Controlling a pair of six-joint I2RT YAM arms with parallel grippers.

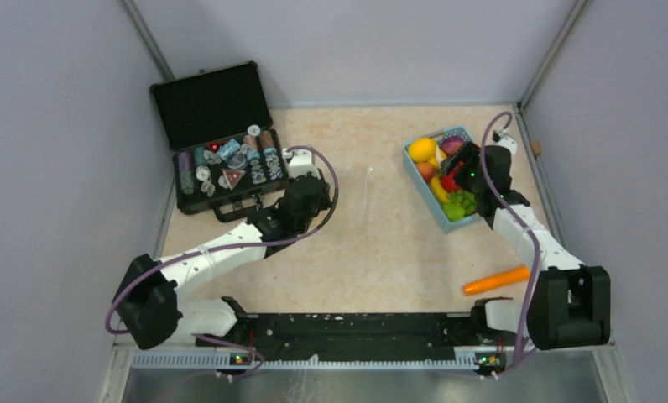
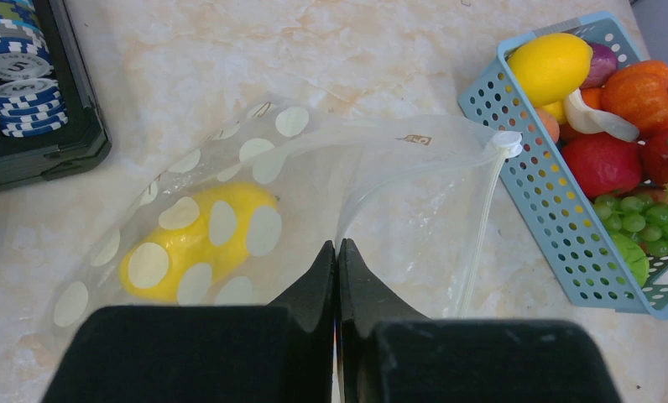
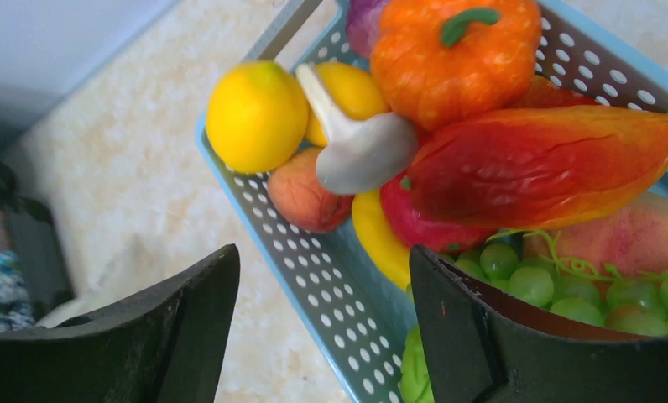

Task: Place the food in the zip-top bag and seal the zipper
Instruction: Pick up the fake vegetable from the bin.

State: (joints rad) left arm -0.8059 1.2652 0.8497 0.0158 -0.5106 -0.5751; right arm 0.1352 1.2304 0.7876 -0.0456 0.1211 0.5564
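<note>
The white mushroom's broad cap lies below the robot's right gripper in the basket, so the gripper will next move down, tilt onto the cap and close its fingers.
In the left wrist view the zip-top bag lies on the table, clear with white dots, with a yellow fruit inside. Its zipper runs along the right edge. My left gripper is shut on the bag's upper film, which rises from the fingertips. In the top view the left gripper is left of centre and the bag barely shows. My right gripper is open and empty, its jaws above the food in the blue basket. The basket holds a lemon, pumpkin, red pepper and grapes.
An open black case of chips and trinkets stands at the back left, close to the left arm. An orange carrot lies on the table near the right arm's base. The basket stands at the back right under the right gripper.
</note>
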